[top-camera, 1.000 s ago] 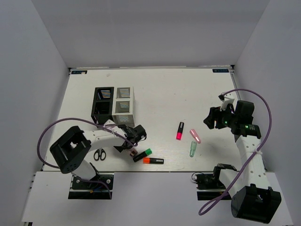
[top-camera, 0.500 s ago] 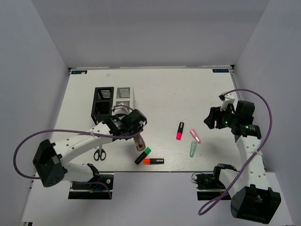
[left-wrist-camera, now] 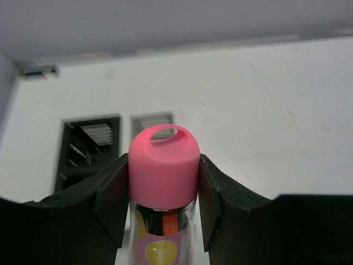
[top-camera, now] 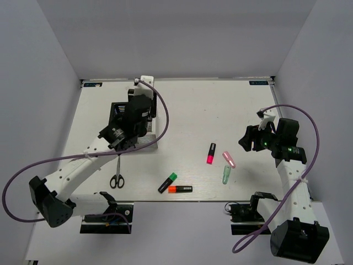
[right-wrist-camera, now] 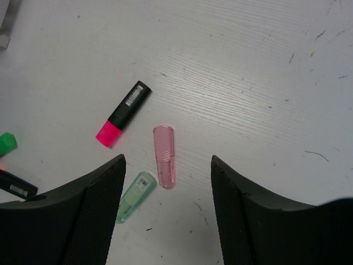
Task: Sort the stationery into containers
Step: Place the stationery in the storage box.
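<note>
My left gripper goes left in the top view next, then down over the black container's far section [left-wrist-camera: 94, 139] to release the tube [left-wrist-camera: 163, 165], since that section is open.
My left gripper [top-camera: 134, 120] is shut on a pink-capped round tube [left-wrist-camera: 163, 165] and holds it above the joined containers, the black one [left-wrist-camera: 88, 146] and the white one [left-wrist-camera: 151, 120]. In the top view the arm hides most of both containers [top-camera: 117, 109]. My right gripper [top-camera: 249, 138] is open and empty above a translucent pink piece [right-wrist-camera: 164, 156] and a translucent green piece [right-wrist-camera: 136, 196]. A pink-ended highlighter [right-wrist-camera: 122, 113] lies to their left. A green-ended highlighter [top-camera: 166, 182] and an orange-ended one [top-camera: 180, 189] lie near the front edge. Black scissors [top-camera: 117, 178] lie at the front left.
The white table [top-camera: 193, 105] is walled in by grey panels on three sides. The left arm's purple cable [top-camera: 160, 118] loops over the white container's right side. The right arm's cable [top-camera: 309, 124] arcs by the right wall.
My left arm has lifted the pink-capped tube from beside the green and orange highlighters and carried it back and left to above the containers. The right arm has not moved.
</note>
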Available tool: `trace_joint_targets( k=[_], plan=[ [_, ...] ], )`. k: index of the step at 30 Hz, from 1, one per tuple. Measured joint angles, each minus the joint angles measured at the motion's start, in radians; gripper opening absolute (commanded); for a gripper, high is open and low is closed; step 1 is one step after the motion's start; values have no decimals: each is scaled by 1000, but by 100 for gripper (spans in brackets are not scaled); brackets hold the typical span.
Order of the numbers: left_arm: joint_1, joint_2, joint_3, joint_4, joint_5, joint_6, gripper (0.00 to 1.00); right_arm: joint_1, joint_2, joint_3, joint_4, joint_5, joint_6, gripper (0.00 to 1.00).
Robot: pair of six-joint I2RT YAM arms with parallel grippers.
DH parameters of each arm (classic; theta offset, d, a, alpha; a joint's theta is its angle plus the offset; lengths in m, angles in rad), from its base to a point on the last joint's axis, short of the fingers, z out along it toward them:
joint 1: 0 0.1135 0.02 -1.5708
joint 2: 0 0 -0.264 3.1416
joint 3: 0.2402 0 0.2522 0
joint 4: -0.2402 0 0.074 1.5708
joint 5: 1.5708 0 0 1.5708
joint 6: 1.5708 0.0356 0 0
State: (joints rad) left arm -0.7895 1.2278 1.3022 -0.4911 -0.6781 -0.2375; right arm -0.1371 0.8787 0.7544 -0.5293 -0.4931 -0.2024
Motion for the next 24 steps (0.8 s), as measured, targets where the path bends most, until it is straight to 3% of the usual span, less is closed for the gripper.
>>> trace_joint_targets(
  k=[7, 14, 19, 24],
  plan=[
    [166, 111, -195, 682, -162, 570, 0, 0, 13, 0, 0, -11, 0, 66],
    [260, 360, -134, 1120, -251, 891, 0, 0, 39, 0, 0, -11, 0, 66],
    [303, 449, -113, 1196, -271, 917, 0, 0, 66, 0, 0, -10, 0, 66],
    [413, 425, -158, 1092, -236, 703, 0, 0, 93, 0, 0, -5, -1, 66]
  ],
)
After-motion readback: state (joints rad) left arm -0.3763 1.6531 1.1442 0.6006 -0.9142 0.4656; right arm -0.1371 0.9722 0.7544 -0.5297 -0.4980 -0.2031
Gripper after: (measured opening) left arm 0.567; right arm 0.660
